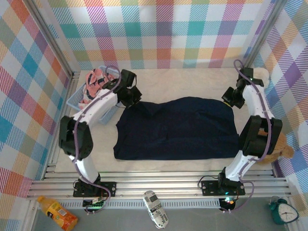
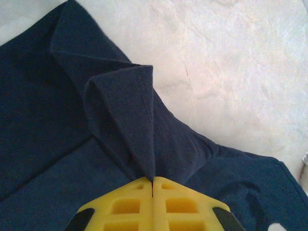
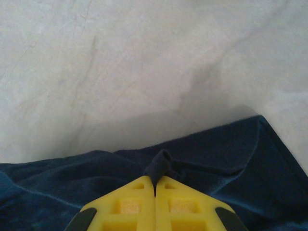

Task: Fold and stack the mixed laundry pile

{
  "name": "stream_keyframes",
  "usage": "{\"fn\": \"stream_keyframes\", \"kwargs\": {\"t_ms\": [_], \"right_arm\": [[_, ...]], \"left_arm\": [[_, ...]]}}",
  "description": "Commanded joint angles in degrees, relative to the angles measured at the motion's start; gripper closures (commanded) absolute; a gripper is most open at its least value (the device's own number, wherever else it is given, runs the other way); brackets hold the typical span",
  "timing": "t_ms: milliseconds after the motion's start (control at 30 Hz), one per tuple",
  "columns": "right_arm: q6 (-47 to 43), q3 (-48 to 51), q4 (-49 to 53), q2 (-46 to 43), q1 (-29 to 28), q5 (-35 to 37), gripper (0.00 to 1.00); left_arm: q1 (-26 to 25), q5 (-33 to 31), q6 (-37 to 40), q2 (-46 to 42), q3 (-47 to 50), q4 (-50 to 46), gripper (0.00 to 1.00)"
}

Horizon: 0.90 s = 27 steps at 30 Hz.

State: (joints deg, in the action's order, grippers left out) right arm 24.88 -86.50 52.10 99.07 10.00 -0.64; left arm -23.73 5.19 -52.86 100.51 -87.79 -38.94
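Next, my left gripper draws the raised fold back toward the flat near part of the navy T-shirt [image 1: 175, 127], then releases the cloth.
A large dark navy T-shirt [image 1: 175, 127] lies spread across the middle of the pale table. My left gripper [image 1: 131, 97] is at its far left corner, shut on a raised fold of the navy cloth [image 2: 130, 110], with the yellow fingers [image 2: 130, 204] pressed together. At the far right corner my right gripper [image 1: 233, 98] is shut on a small pinch of the shirt's edge [image 3: 161, 166]. A pink garment [image 1: 96, 83] with dark print lies in the light blue basket [image 1: 77, 98] at the far left.
Plaid walls close in the table on three sides. A plush toy [image 1: 279, 153] sits at the right edge by the right arm. A metal rail [image 1: 159, 180] runs along the near edge. An orange bottle [image 1: 57, 211], a remote [image 1: 155, 209] and a teal clock [image 1: 283, 211] lie below it.
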Motion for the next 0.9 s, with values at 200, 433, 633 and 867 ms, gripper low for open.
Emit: {"fn": "stream_keyframes", "kwargs": {"t_ms": [200,433,633,867], "right_arm": [[1.89,12.69,1.31,-9.57,0.78,3.52,1.00],[3.67,18.73,2.57,-14.86,3.17,7.91,0.55],[3.80,19.38,0.78,-17.25,4.54,8.22,0.28],[-1.96,15.53,-2.10,-8.17,4.64,2.54,0.37]], "left_arm": [[-3.96,-0.92,0.03,-22.49,17.22,-8.80,1.00],[-5.09,0.55,-4.23,-31.74,26.73,-12.49,0.09],[-1.74,-2.45,-0.49,-27.31,20.75,-8.31,0.01],[-0.60,-4.02,1.35,-12.91,17.92,6.58,0.48]]}}
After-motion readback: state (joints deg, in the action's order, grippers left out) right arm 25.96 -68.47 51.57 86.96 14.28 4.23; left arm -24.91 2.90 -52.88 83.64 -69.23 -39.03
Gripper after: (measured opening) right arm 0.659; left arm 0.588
